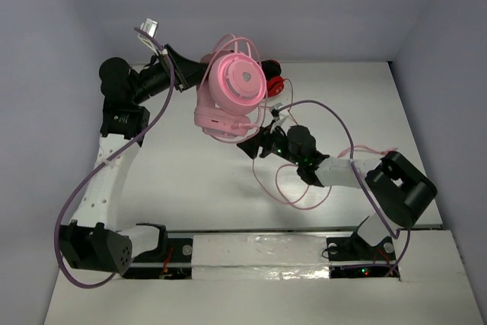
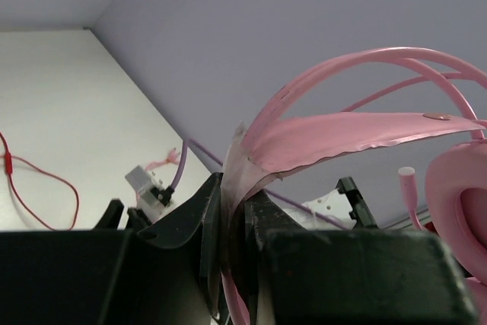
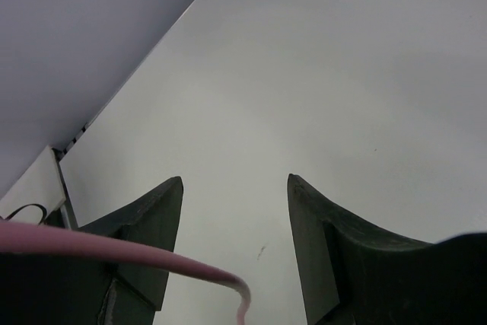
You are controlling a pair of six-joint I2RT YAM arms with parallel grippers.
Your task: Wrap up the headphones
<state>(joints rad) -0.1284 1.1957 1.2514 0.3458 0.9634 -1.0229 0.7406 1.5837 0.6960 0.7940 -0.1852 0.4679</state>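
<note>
Next, my right gripper moves back from the lower ear cup and closes on the cable's hanging part (image 1: 254, 170). The pink cable drops ungripped between the gripper's open fingers.
The pale pink headphones (image 1: 232, 85) hang in the air over the back of the table, one round ear cup (image 1: 242, 80) facing the top camera. My left gripper (image 1: 181, 62) is shut on their pink headband (image 2: 342, 135), which is pinched between the jaws in the left wrist view, where the gripper (image 2: 236, 186) shows too. The thin pink cable (image 1: 304, 197) drops from the headphones and loops on the table. My right gripper (image 1: 249, 146) is open just below the lower ear cup. In the right wrist view the gripper (image 3: 236, 188) stands open, and a stretch of cable (image 3: 114, 249) crosses the left finger ungripped.
Smaller red-and-black headphones (image 1: 272, 78) lie behind the pink ones at the back of the table, and their red cable (image 2: 46, 180) lies on the white table (image 1: 190, 180). Grey walls close in the back and both sides. A purple arm cable (image 1: 84, 188) runs along the left arm.
</note>
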